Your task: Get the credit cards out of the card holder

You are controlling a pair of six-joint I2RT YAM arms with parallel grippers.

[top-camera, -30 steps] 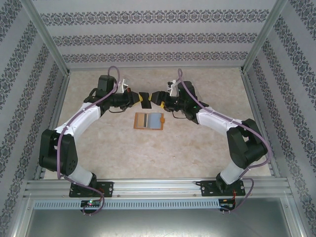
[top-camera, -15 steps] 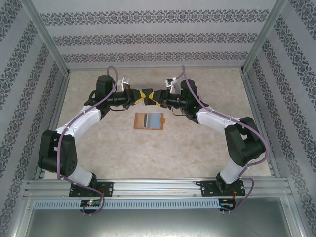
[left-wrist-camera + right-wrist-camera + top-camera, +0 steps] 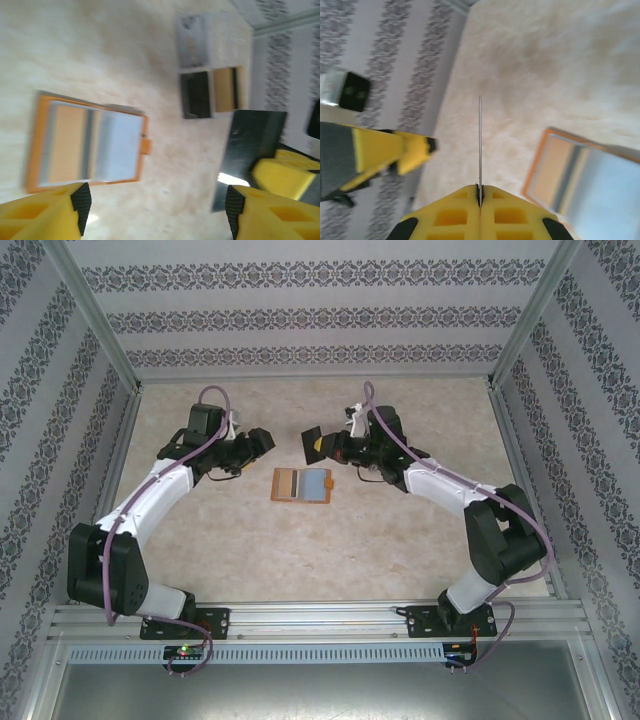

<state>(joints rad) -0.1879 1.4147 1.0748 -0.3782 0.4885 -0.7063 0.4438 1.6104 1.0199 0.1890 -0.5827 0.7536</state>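
I should turn my right gripper so it points down. Then I should lower its card onto the matching black card to let go of it there.
The orange card holder [image 3: 302, 484] lies open and flat on the table, its grey-blue pockets facing up [image 3: 90, 145]. My right gripper [image 3: 330, 447] is shut on a black credit card [image 3: 312, 439] and holds it in the air above and behind the holder. In the right wrist view that card [image 3: 480, 145] is seen edge-on, pinched between the jaws [image 3: 480, 189]. My left gripper [image 3: 255, 441] stands open, a short way left of the card, with nothing between its fingers [image 3: 155, 212]. A black card [image 3: 196, 94], a gold one [image 3: 229, 89] and a grey one [image 3: 192, 42] lie on the table beyond the holder.
Patterned walls with metal posts [image 3: 512, 340] close in the beige table [image 3: 320, 550] on three sides. The two grippers face each other across a small gap over the back half of the table.
The card has passed from my left gripper to my right. The right jaws shut on it, then the left jaws opened and the left arm drew back to the left.
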